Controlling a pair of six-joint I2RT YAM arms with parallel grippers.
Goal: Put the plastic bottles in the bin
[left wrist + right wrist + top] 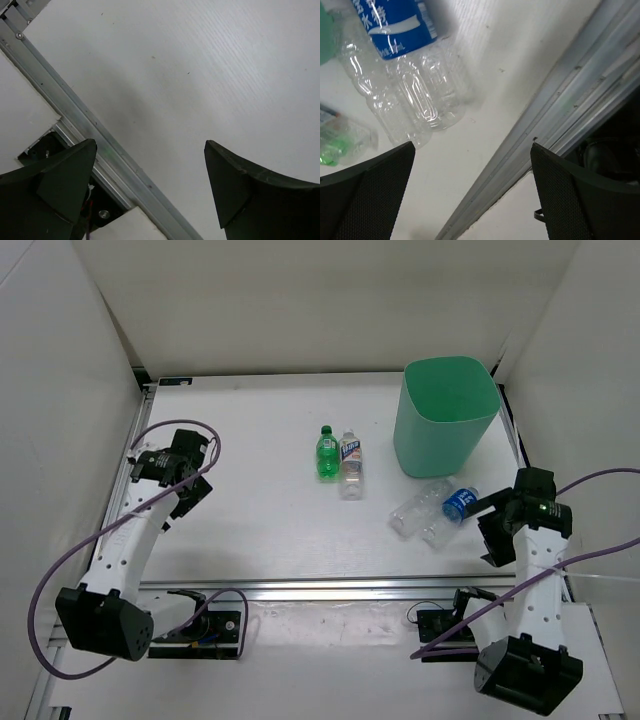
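Observation:
My right gripper moves down and outward and turns to get over the clear bottle's [440, 531] [429, 94] blue label next, since that bottle lies at an angle beyond the gripper's open fingers.
The mint-green bin [445, 420] stands upright at the far right. A green bottle [326, 452] and a clear bottle with a white label [350, 464] lie side by side mid-table. A clear bottle [415, 510] and a blue-labelled clear bottle [452, 510] lie in front of the bin; both show in the right wrist view, the blue-labelled one [395, 25] and the clear one [375, 100]. My right gripper [497, 532] [472, 146] is open and empty, just right of them. My left gripper [188, 492] [150, 145] is open and empty at the far left.
An aluminium rail [330, 588] runs along the table's near edge and also shows in the right wrist view [545, 120]. Another rail [65, 115] borders the left side. White walls enclose the table on three sides. Purple cables loop off both arms.

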